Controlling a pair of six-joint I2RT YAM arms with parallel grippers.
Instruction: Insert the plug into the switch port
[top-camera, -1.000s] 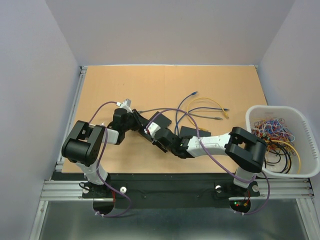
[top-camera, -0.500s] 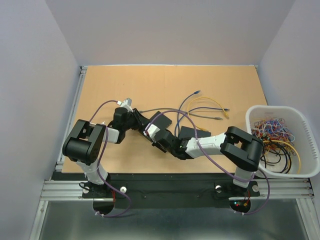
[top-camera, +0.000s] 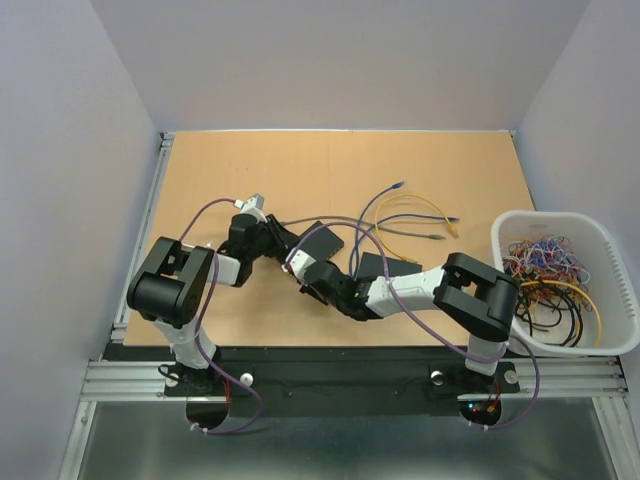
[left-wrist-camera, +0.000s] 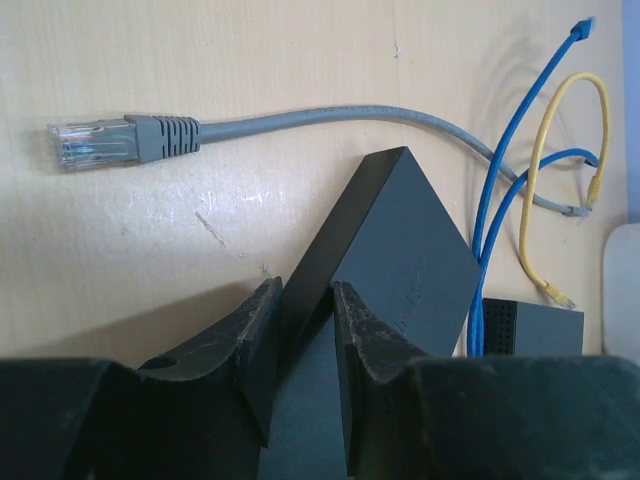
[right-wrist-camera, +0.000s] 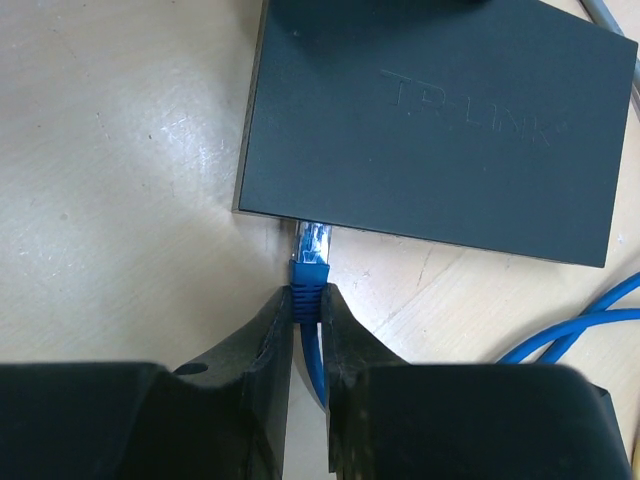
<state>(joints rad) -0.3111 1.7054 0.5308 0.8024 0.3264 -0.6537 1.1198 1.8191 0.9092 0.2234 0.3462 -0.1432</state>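
The right gripper pushes the blue plug (right-wrist-camera: 311, 250) outward into the switch's near side next, because the plug's clear tip still shows outside.
The switch (right-wrist-camera: 430, 120) is a flat dark box lying on the wooden table, also visible in the top view (top-camera: 322, 240). My left gripper (left-wrist-camera: 305, 290) is shut on the near corner edge of the switch (left-wrist-camera: 400, 250). My right gripper (right-wrist-camera: 308, 298) is shut on the ribbed boot of the blue plug (right-wrist-camera: 311, 250). The plug's clear tip touches the switch's near side at its left end. The port itself is hidden under the box's edge. From above, the right gripper (top-camera: 300, 265) sits just in front of the switch, and the left gripper (top-camera: 283, 240) sits at the switch's left.
A loose grey cable with a clear plug (left-wrist-camera: 100, 142) lies beyond the switch. Blue and yellow cables (top-camera: 410, 215) trail to the right. A second black box (top-camera: 383, 265) sits under the right forearm. A white basket (top-camera: 560, 217) full of cables stands at the right edge.
My right arm has shifted a little left and toward the near edge, bringing the blue plug up to the switch's side. The left gripper has barely moved.
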